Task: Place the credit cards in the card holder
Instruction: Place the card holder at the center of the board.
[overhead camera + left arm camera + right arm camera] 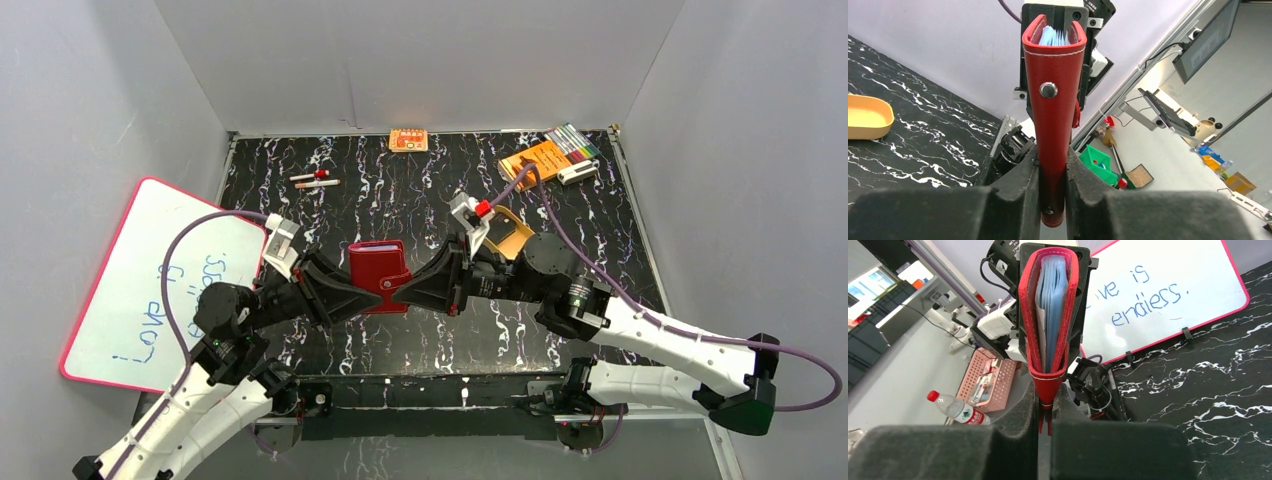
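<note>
The right gripper tilts downward, lowers the card holder (pixel 380 266) and releases it next on the bare marbled tabletop beneath, since that part is clear of things.
The card holder (pixel 380 266), a dark red wallet, hangs above the table's middle, held between both arms. My left gripper (pixel 368 293) is shut on its left edge. In the left wrist view the holder (pixel 1055 100) stands upright between the jaws of my left gripper (pixel 1053 200), snap stud facing the camera. My right gripper (pixel 402 287) is shut on the opposite edge. In the right wrist view my right gripper (pixel 1046 424) pinches the narrow red tab end of the holder (pixel 1028 300), whose pale blue sleeves (pixel 1053 305) show inside. No credit cards are in view.
A tan oval tray (pixel 512 238) lies behind the right arm and shows as the tray (pixel 865 117) in the left wrist view. A whiteboard (pixel 150 290) leans at the left. At the back lie two pens (pixel 315 180), a small orange box (pixel 408 140), an orange booklet (pixel 535 160) and a marker set (pixel 573 142).
</note>
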Robot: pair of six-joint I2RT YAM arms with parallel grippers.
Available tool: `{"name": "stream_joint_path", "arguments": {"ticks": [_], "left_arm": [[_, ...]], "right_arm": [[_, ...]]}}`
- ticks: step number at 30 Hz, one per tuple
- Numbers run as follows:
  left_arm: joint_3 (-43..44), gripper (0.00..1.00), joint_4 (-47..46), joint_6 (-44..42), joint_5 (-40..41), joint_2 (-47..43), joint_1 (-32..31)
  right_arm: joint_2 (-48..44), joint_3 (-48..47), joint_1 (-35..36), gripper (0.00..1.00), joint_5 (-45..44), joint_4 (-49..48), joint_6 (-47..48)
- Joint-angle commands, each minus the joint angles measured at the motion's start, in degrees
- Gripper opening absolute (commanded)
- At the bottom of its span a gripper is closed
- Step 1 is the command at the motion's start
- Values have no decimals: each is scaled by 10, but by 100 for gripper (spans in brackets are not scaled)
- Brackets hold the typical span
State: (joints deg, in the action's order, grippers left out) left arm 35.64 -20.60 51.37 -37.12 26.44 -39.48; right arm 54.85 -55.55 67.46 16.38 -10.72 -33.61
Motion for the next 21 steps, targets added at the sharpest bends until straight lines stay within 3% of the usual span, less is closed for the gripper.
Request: {"name": "stream_joint_path", "arguments": {"ticks": [1, 3, 8, 11, 15, 21], "left_arm": [[7, 33, 50, -34, 14, -3, -2], [18, 60, 121, -59, 61, -13, -2], [71, 88, 341, -122, 368, -74, -2], [71, 91, 385, -129, 471, -117, -1], [61, 91, 421, -134, 542, -134, -2], [48, 92, 422, -193, 545, -79, -2]], "right_arm": [[11, 2, -2, 0, -12, -48, -11], [4, -18, -3, 0, -75, 17, 2], [-41, -8, -2, 0, -313, 174, 2], [-35, 15, -3, 0, -374, 235, 3], [6, 47, -13, 0, -380, 256, -4], [55, 113, -105, 0, -204, 160, -46]]}}
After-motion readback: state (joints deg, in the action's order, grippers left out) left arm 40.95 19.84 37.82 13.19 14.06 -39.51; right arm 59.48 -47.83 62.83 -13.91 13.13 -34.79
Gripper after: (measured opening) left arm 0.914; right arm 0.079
